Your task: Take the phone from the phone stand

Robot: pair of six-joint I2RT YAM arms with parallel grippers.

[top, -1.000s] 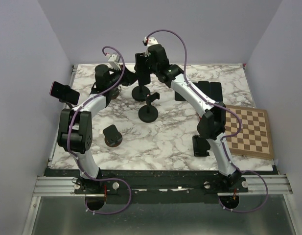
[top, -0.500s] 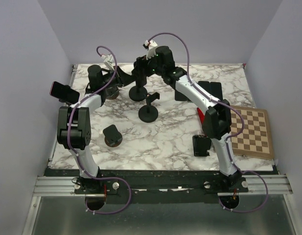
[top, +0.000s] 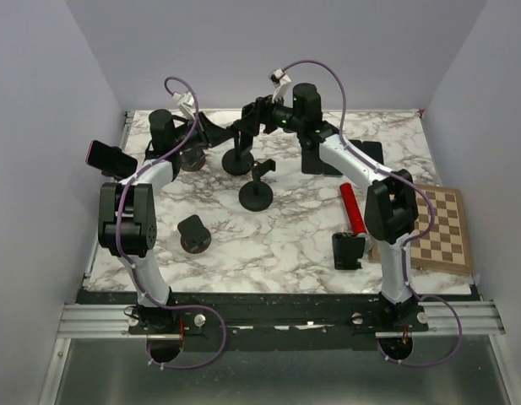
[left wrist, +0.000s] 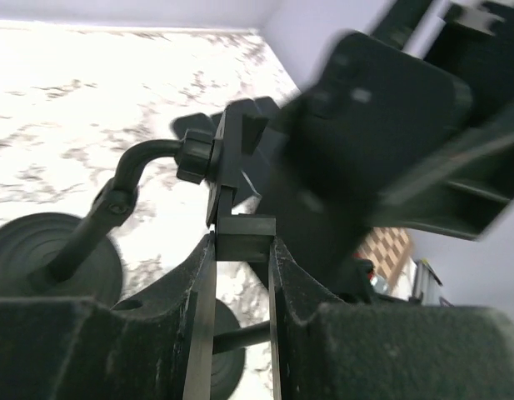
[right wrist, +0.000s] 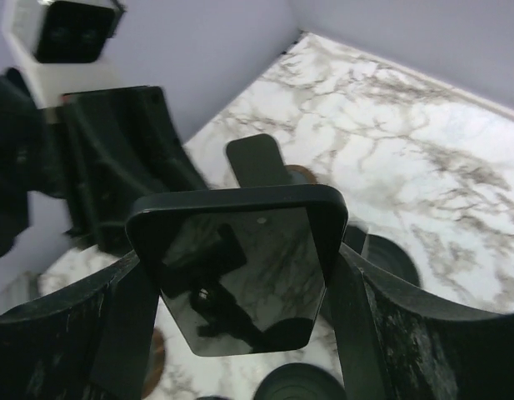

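The tabletop beside the flat phones is bare, so I should next draw my right gripper from the stand, turn it downward, lower the phone and then release it there.
The black phone (right wrist: 240,267) is held upright between the fingers of my right gripper (right wrist: 240,279), which is shut on its two side edges. In the left wrist view the phone (left wrist: 365,142) is blurred and sits just right of the phone stand's cradle (left wrist: 233,158). I cannot tell whether they touch. My left gripper (left wrist: 242,242) is shut on the tab under that cradle. From above, both grippers meet at the back of the table, left (top: 216,133) and right (top: 253,120), over the stand's round base (top: 236,160).
Two more black stands (top: 256,194) (top: 194,234) stand mid-table. Another phone (top: 108,158) sits on a stand at the left edge. Flat phones (top: 366,156), a red cylinder (top: 353,209), a black block (top: 346,251) and a chessboard (top: 437,228) lie at the right.
My right arm has swung to the right with the phone, uncovering the red cylinder. The left gripper shifted a little left and then stayed on the stand.
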